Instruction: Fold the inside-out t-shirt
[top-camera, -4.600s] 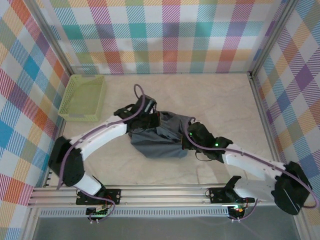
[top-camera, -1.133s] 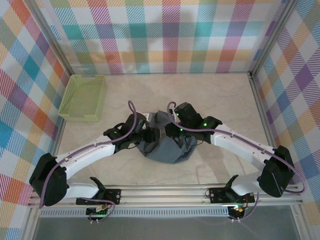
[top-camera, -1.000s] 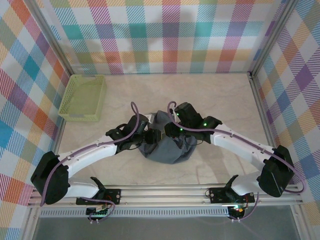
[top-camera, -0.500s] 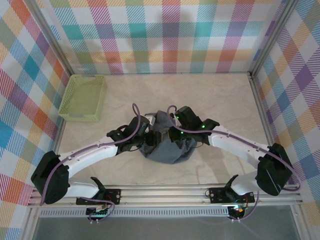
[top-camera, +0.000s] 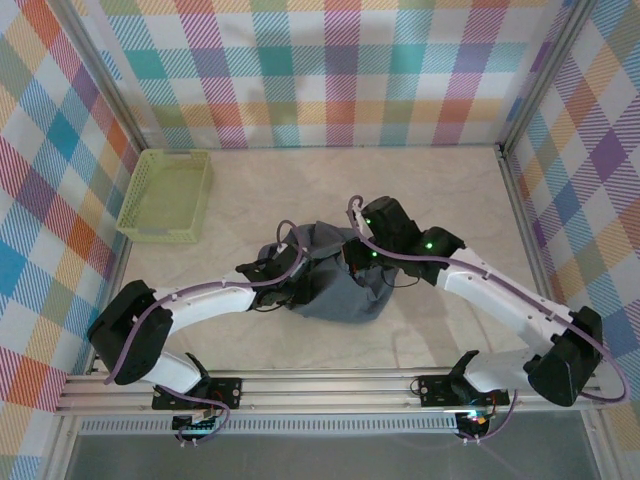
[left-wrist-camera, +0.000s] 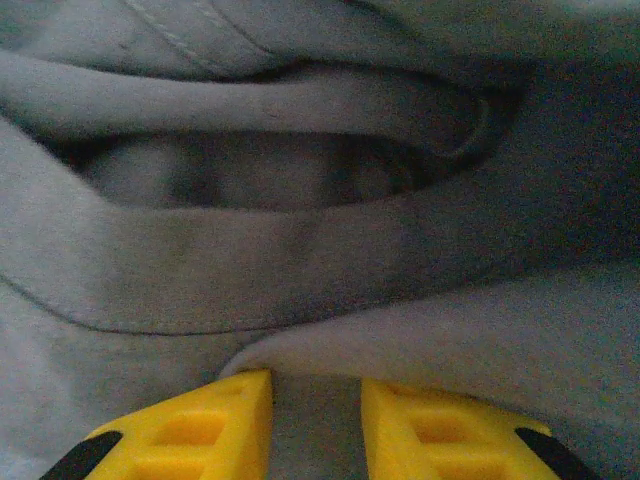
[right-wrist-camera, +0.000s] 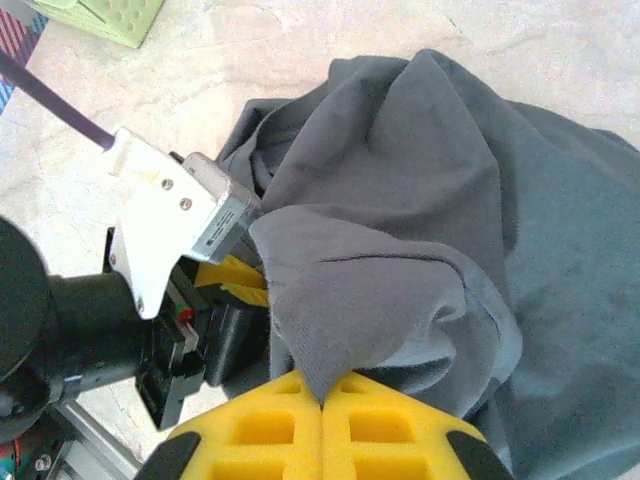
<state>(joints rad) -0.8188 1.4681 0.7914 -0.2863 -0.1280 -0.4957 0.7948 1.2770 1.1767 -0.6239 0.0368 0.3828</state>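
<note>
My right gripper is over the heap's upper part. It draws the pointed fold toward the heap's side away from my left gripper next and releases it, so the fold drops back onto the heap.
The inside-out t-shirt (top-camera: 335, 292) lies bunched in a dark grey heap at the table's middle. My right gripper (top-camera: 357, 262) stands over its upper part, shut on a pointed fold of the cloth (right-wrist-camera: 322, 385) that it holds raised above the heap (right-wrist-camera: 450, 170). My left gripper (top-camera: 298, 283) is pushed into the heap's left side. In the left wrist view its yellow fingers (left-wrist-camera: 220, 420) stand apart, open (left-wrist-camera: 315, 385), with grey cloth (left-wrist-camera: 300, 250) in the gap and a fold draped across the tips. The right wrist view shows the left gripper (right-wrist-camera: 228, 275) tucked under the raised fold.
A lime-green mesh basket (top-camera: 165, 195) sits at the table's left edge, well away from the shirt; its corner shows in the right wrist view (right-wrist-camera: 100, 15). Checked walls close in the table on three sides. Bare marble tabletop (top-camera: 440, 190) surrounds the heap.
The right gripper has shut on a fold and drawn it up and slightly right. The left gripper has come down and towards my side, deeper into the heap, and its fingers have opened slightly.
</note>
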